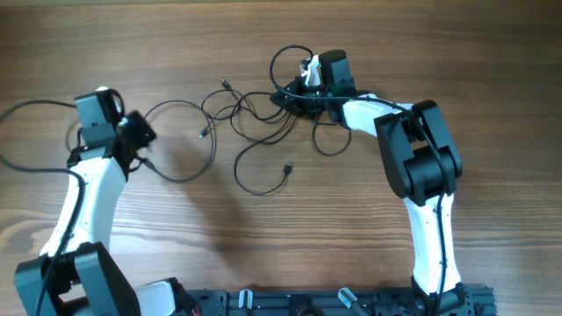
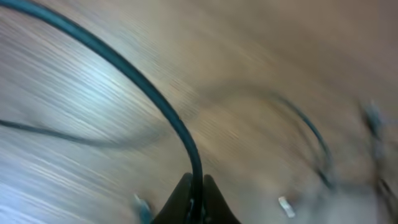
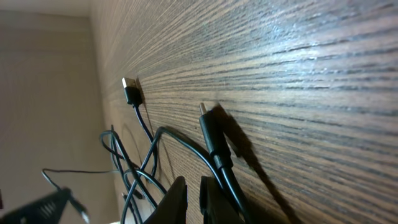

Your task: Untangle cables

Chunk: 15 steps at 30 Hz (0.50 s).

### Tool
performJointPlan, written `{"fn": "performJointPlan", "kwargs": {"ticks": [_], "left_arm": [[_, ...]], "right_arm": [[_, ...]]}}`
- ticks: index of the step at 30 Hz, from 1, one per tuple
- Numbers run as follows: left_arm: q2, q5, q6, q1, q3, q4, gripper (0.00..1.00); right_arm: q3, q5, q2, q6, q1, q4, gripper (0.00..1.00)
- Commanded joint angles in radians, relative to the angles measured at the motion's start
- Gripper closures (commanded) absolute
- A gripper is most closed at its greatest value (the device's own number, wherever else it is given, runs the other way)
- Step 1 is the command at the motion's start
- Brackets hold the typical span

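The left gripper carries the cable down to open wood [image 1: 221, 160] beside the heap next, below the gripper and to its right in the overhead view, and releases it.
The cables [image 1: 255, 110] lie as a loose bunch of thin black wires at the table's far middle. One free plug tip [image 1: 288, 167] points toward the front. My left gripper [image 1: 140, 136] sits left of the bunch, shut on one cable [image 2: 155, 99] whose wide loop [image 1: 176, 104] leads back to the tangle. My right gripper [image 1: 294, 95] rests low on the bunch's right side. In the right wrist view my right gripper [image 3: 193, 193] is shut to a thin slit with nothing showing inside. A plugged cable [image 3: 208, 127] runs along the outside of one finger, and another plug [image 3: 130, 92] lies farther off.
A thicker black arm cable [image 1: 26, 110] curves over the table at the far left. Both arm bases [image 1: 263, 303] stand along the front edge. The left wrist view is motion-blurred, with two small silvery tips [image 2: 286, 206] on the wood.
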Motion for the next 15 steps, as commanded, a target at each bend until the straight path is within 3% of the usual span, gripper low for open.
{"fn": "performJointPlan", "kwargs": {"ticks": [1, 4, 9, 13, 15], "left_arm": [[0.000, 0.243, 0.024, -0.114, 0.005, -0.071, 0.95], [0.016, 0.165, 0.023, -0.239, 0.005, -0.119, 0.96], [0.117, 0.065, 0.020, -0.337, 0.005, -0.114, 0.95], [0.201, 0.057, 0.054, -0.356, 0.005, -0.072, 0.82], [0.220, 0.057, 0.055, -0.356, 0.005, -0.066, 0.66]], "right_arm": [[-0.044, 0.126, 0.080, 0.015, -0.011, -0.020, 0.88], [-0.044, 0.125, 0.080, 0.015, -0.011, -0.018, 0.88], [-0.044, 0.122, 0.080, 0.014, -0.011, -0.019, 0.88], [-0.044, 0.122, 0.080, 0.010, -0.011, -0.029, 0.88], [-0.044, 0.122, 0.080, -0.039, -0.011, -0.043, 0.87]]}}
